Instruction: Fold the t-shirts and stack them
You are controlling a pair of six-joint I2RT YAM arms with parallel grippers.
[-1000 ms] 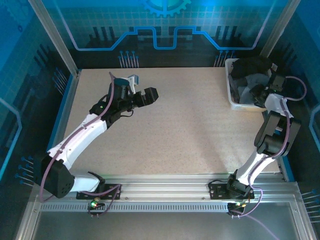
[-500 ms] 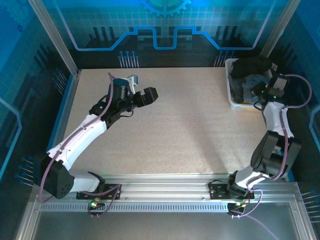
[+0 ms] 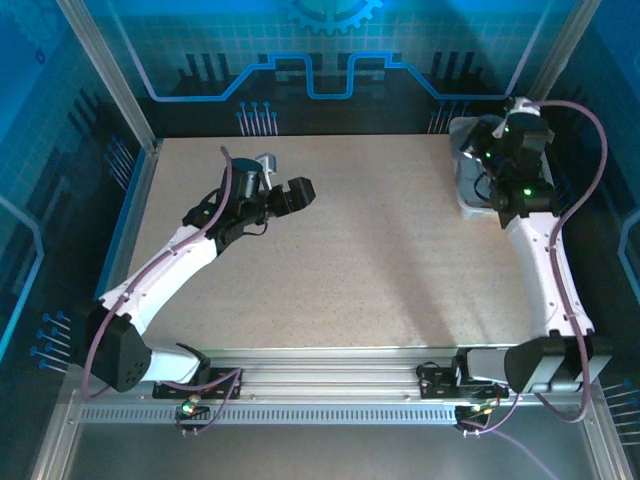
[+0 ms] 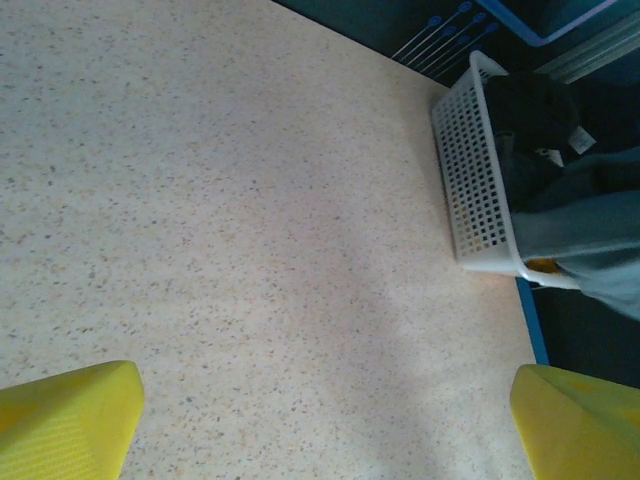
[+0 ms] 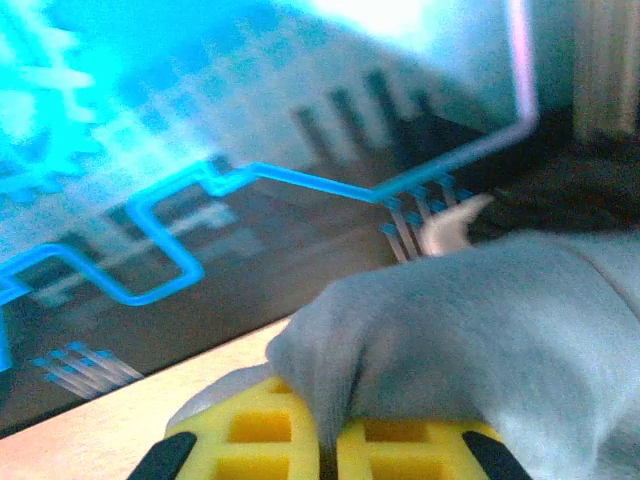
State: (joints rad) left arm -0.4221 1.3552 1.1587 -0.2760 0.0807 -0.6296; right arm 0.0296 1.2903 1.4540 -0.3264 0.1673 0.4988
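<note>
My right gripper should move the fold back from the basket [image 3: 462, 200] next. Then it should lower the fold onto the speckled table, where the shirt has room to spread.
In the right wrist view my right gripper [image 5: 330, 450] is shut on a fold of a light grey t-shirt [image 5: 480, 330], the cloth pinched between the yellow fingers [image 5: 250, 430]. From above, this gripper [image 3: 487, 145] is raised over the white basket [image 3: 462, 200] at the far right corner. The left wrist view shows the basket [image 4: 470, 170] holding a black t-shirt [image 4: 535, 110], the grey t-shirt [image 4: 590, 230] hanging over its rim, and a bit of orange-yellow cloth [image 4: 540, 266] underneath. My left gripper [image 3: 300, 190] hovers open over the left middle of the table, its fingertips [image 4: 70, 420] wide apart above bare table.
The speckled beige table [image 3: 370, 260] spreads between the two arms. Blue-lit panels and metal posts wall in the back and both sides. An aluminium rail [image 3: 330, 365] carrying the arm bases runs along the near edge.
My right gripper has shut on the grey t-shirt and the right arm has stretched up and back, lifting the cloth above the basket. The left arm has barely moved.
</note>
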